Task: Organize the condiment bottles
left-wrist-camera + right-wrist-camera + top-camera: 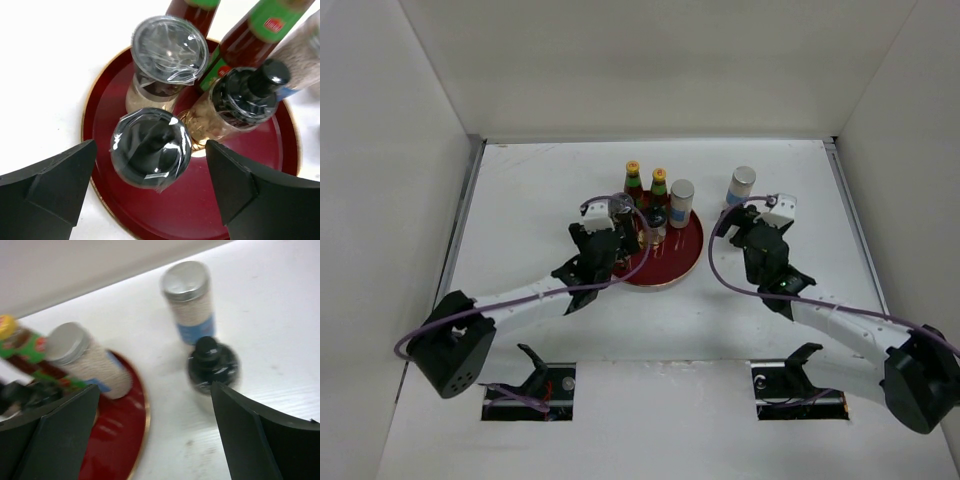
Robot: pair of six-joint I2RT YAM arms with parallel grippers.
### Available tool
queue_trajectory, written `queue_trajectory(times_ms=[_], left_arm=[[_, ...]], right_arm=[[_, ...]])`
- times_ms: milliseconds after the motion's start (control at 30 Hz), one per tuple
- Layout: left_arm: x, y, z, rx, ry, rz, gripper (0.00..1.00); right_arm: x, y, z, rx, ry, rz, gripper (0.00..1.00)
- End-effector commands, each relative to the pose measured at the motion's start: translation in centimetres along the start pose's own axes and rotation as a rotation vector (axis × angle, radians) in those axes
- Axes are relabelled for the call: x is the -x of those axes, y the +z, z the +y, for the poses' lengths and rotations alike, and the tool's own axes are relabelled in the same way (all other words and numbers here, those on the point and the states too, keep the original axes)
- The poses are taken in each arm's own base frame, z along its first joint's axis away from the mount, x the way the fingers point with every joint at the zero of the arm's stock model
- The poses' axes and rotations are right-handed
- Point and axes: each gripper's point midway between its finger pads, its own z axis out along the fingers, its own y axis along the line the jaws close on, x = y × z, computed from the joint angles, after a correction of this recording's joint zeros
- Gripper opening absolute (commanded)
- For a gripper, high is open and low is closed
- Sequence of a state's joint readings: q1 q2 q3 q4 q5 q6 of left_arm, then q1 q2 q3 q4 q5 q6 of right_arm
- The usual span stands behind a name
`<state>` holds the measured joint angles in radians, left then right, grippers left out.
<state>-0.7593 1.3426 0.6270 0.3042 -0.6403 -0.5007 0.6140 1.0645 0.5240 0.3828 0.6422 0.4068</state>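
Observation:
My right gripper will next move toward the dark-lidded jar [212,365] by the second shaker. It will then go down with its open fingers around the lid.
On the red tray [105,115] stand three short jars: one dark-lidded [150,147], one clear-wrapped [167,47], one with a black knob [245,97]. Two yellow-capped sauce bottles [633,180] [659,186] and a silver-capped shaker [682,200] stand at the tray's back. My left gripper [151,165] is open, its fingers [50,185] either side of the nearest dark-lidded jar and apart from it. My right gripper [155,387] is open over bare table. Just beyond its right finger [260,440] a dark-lidded jar [212,365] and a second shaker [189,300] stand off the tray.
White walls close in the table on the left, back and right. The tray [690,250] lies mid-table between the two arms. The left arm [520,300] and right arm [840,320] reach in from the near edge.

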Motion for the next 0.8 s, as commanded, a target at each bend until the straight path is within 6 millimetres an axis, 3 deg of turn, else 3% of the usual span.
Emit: queue_trajectory(times_ms=[0, 133, 267, 633, 767], left_arm=[[5.2, -1.9, -0.5, -0.091, -0.167, -0.197, 0.92], [7.2, -4.0, 1.0, -0.130, -0.267, -0.310, 0.91], [7.8, -4.9, 3.0, -0.125, -0.330, -0.379, 0.87], [5.4, -4.6, 3.7, -0.128, -0.383, -0.347, 0.86], [5.0, -4.2, 3.9, -0.116, -0.379, -0.340, 0.85]], right_arm=[[2.4, 1.1, -2.9, -0.182, -0.062, -0.056, 1.00], [1.1, 2.6, -4.6, -0.261, -0.114, 0.006, 1.00], [-0.3, 3.8, -6.0, -0.303, -0.156, 0.063, 1.00], [-2.8, 7.0, -5.6, -0.272, -0.170, 0.191, 1.00], [-4.0, 7.5, -5.3, -0.257, -0.160, 0.228, 0.91]])
